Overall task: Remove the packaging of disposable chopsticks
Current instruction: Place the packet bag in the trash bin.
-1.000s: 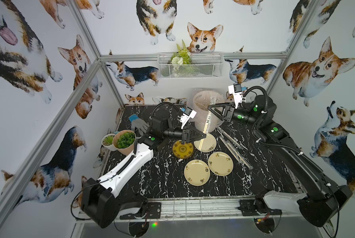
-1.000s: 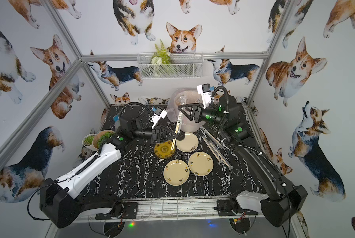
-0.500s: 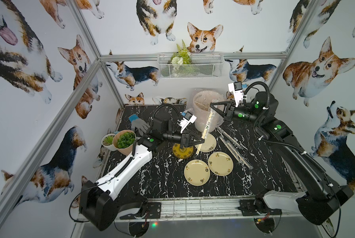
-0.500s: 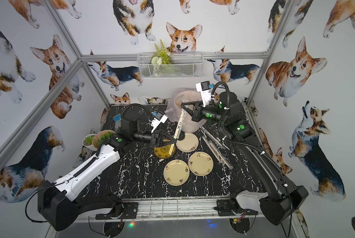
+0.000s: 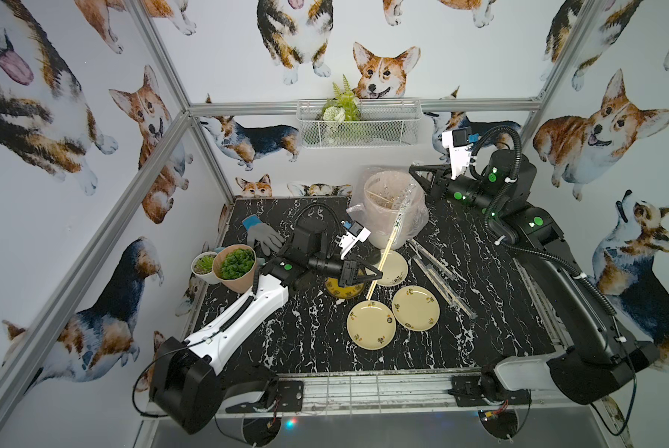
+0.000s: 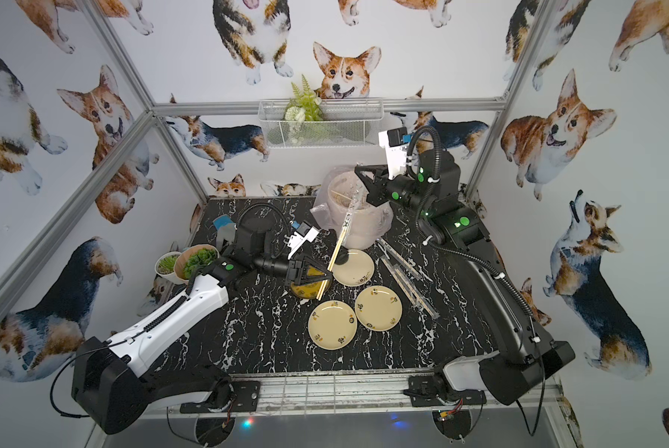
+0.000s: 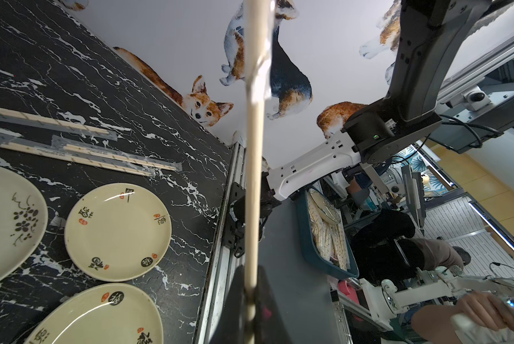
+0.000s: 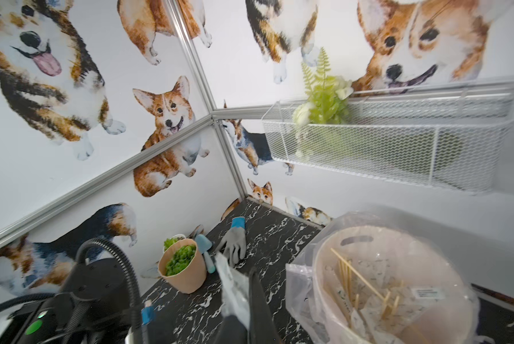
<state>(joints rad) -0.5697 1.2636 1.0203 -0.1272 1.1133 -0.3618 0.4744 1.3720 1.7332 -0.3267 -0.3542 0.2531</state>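
Observation:
The right gripper draws the sleeve off the chopsticks next. It then lowers it over the bin's opening (image 5: 386,192) (image 8: 390,289) and releases it there, since the bin of wrappers stands open farther outward and lower than the gripper.
My left gripper (image 5: 377,275) is shut on the lower part of a pair of pale wooden disposable chopsticks (image 5: 385,252), which slant up toward the bin. Their upper part sits inside the clear crinkly packaging (image 5: 402,211). My right gripper (image 5: 413,173) is shut on the sleeve's top end, higher than the bin and nearer my base. In the left wrist view the chopsticks (image 7: 254,149) rise bare from my left gripper (image 7: 249,297), and the packaging (image 7: 264,44) begins higher up. In the right wrist view the packaging (image 8: 232,283) is pinched in my right gripper (image 8: 247,297).
A pink-lined bin (image 5: 379,229) holds sticks and wrappers at the back. More wrapped chopsticks (image 5: 441,279) lie at the right. Three pale plates (image 5: 371,325) and a dark yellow one (image 5: 344,291) sit mid-table. Potted plants (image 5: 234,265) and a glove (image 5: 263,236) are at the left.
My right gripper has shut on the sleeve's top and pulled it up. My left gripper has drawn the chopsticks slightly down toward the front, baring more wood.

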